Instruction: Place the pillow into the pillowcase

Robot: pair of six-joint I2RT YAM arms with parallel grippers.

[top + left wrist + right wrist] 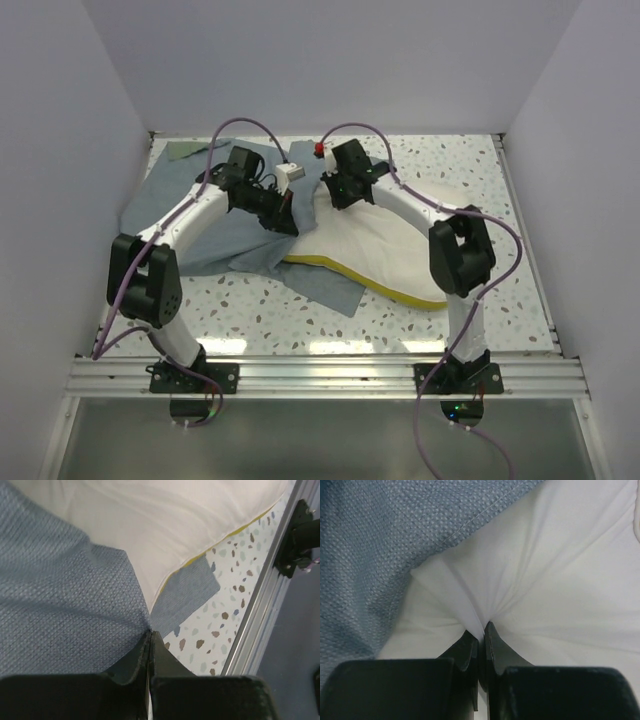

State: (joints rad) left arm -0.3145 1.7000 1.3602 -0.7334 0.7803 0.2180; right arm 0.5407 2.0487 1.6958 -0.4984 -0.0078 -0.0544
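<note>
My right gripper's pinch should next push left in the top view, toward the pillowcase's stitched hem, and release, as most of the pillow (375, 250) is outside.
The cream-white pillow (375, 250) with its yellow edge lies across the middle right of the table, its far left end under a fold of the grey-blue pillowcase (195, 215), which spreads to the left. My left gripper (288, 222) is shut on the pillowcase (60, 595) where the cloth meets the pillow (165, 525); the fabric runs into the closed tips (150, 632). My right gripper (338, 195) is shut on a puckered pinch of the pillow's white cover (555, 590), right beside the stitched hem of the pillowcase (375, 545). Its tips (482, 627) are buried in the pinch.
A speckled terrazzo table (450, 170) carries everything. White walls close in the left, back and right. An aluminium rail (320, 375) runs along the near edge, also visible from the left wrist as the rail (260, 590). An olive corner of cloth (190, 150) shows at the back left.
</note>
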